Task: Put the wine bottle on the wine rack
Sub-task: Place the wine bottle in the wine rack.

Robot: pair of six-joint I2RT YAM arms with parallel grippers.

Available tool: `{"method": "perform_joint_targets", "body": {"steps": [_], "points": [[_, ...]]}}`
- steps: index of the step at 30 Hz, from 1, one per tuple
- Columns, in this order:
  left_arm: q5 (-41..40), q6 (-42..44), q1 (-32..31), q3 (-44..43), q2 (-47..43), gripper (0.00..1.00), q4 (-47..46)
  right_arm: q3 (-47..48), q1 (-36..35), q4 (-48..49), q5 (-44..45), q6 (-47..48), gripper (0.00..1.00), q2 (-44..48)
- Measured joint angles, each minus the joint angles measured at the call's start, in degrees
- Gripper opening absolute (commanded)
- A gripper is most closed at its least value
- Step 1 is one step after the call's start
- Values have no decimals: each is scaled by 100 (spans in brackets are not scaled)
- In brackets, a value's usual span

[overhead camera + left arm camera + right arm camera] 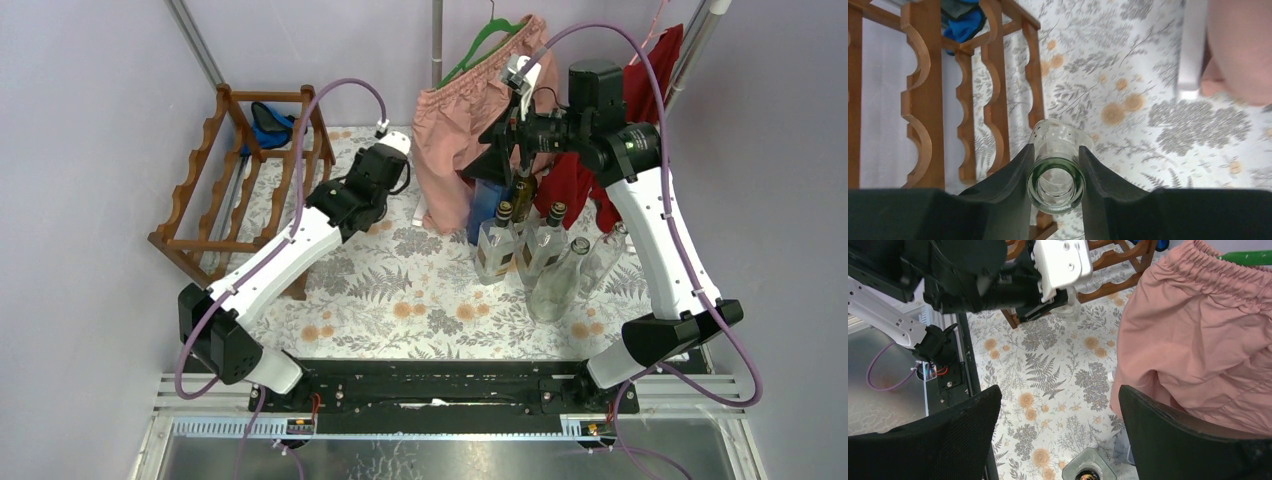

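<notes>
The rack's low notched bar [1036, 114] is below my left gripper, to its left in the top view. My left gripper will next lower the hanging bottle and tilt it onto the bar.
The reddish-brown wine rack [245, 190] stands at the table's far left and also shows in the left wrist view [923, 100]. My left gripper [1055, 150] is shut on the neck of a clear wine bottle [1057, 185], whose open mouth faces the camera. It hangs above the floral cloth just right of the rack. In the top view the left gripper [380, 175] hides this bottle. The right wrist view shows the bottle [1070, 310] under the left gripper. My right gripper [1058, 410] is wide open and empty, high above a square clear bottle [1088, 471].
Several glass bottles [545, 250] stand grouped at the right of the cloth. Pink shorts [470, 120] and a red garment [640, 110] hang at the back on a pole [437, 40]. A blue object [268, 122] lies in the rack's far end.
</notes>
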State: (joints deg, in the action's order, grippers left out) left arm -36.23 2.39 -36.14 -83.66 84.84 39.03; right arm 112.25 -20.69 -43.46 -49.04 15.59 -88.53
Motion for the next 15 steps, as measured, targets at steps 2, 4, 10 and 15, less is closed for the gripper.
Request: {"method": "perform_joint_targets", "body": {"steps": [2, 4, 10, 15], "points": [[-181, 107, -44, 188, 0, 0, 2, 0, 13, 44, -2, -33, 95, 0], [-413, 227, -149, 304, 0, 0, 7, 0, 22, 52, -9, -57, 95, 0], [-820, 472, -400, 555, -4, 0, -109, 0, 39, 98, -15, -138, 95, -15], [-977, 640, -400, 833, -2, 0, -177, 0, 87, 129, -20, -170, 95, -22]]}}
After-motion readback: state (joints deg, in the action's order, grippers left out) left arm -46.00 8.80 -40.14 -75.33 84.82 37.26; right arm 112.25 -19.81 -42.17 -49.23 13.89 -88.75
